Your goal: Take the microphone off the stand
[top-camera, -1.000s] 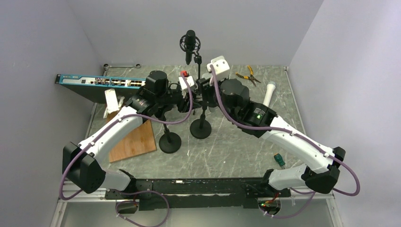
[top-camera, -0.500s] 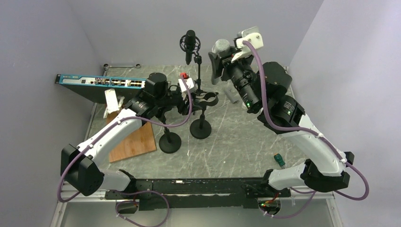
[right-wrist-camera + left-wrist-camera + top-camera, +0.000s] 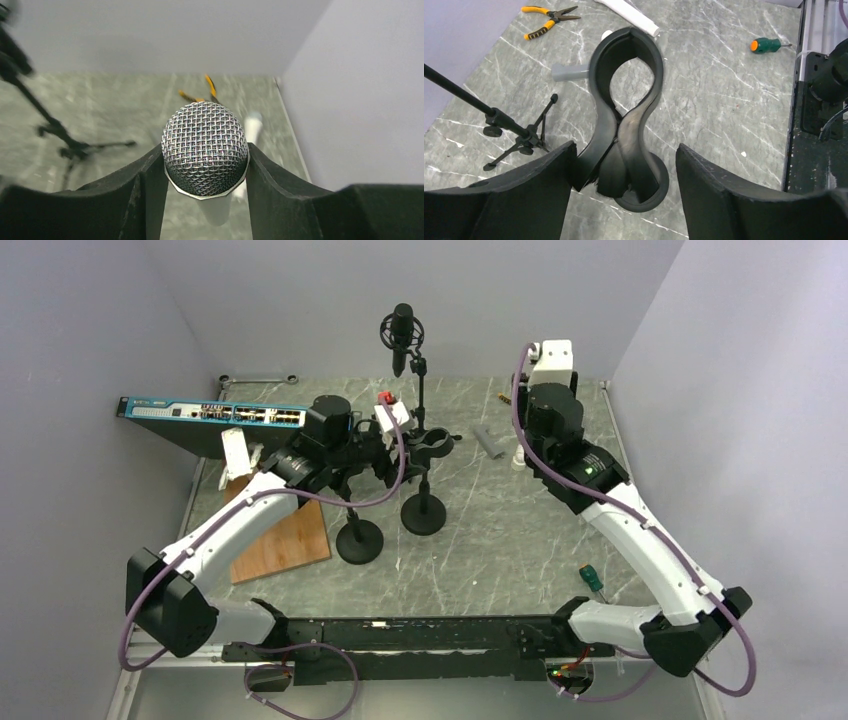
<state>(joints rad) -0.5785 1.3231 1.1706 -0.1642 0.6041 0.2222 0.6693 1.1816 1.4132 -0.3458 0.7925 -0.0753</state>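
Observation:
Next the right gripper needs to swing toward the side, tilt down and lower the grey-handled microphone onto the bare table beside the white microphone.
The microphone (image 3: pixel 205 132), with a silver mesh head and a grey handle, sits between the fingers of my right gripper (image 3: pixel 205 150), which is shut on it just below the head. In the top view that arm (image 3: pixel 548 410) reaches to the back right and hides the microphone. The black stand (image 3: pixel 424 512) is in the middle of the table, and its clip (image 3: pixel 626 95) holds nothing. My left gripper (image 3: pixel 625 148) is open, one finger on each side of the clip's neck; in the top view it (image 3: pixel 398 448) is just left of the clip.
A black studio mic on a tripod stand (image 3: pixel 401 332) rises at the back centre. A second round base (image 3: pixel 359 540) stands near the wooden board (image 3: pixel 285 540). Also on the table are a network switch (image 3: pixel 215 412), a grey cylinder (image 3: pixel 487 440), pliers (image 3: pixel 549 12), a green screwdriver (image 3: pixel 590 578) and a white microphone (image 3: pixel 252 125).
My right arm lifted the microphone out of the clip and swung it up and over to the back right. My left gripper has opened off the clip's neck.

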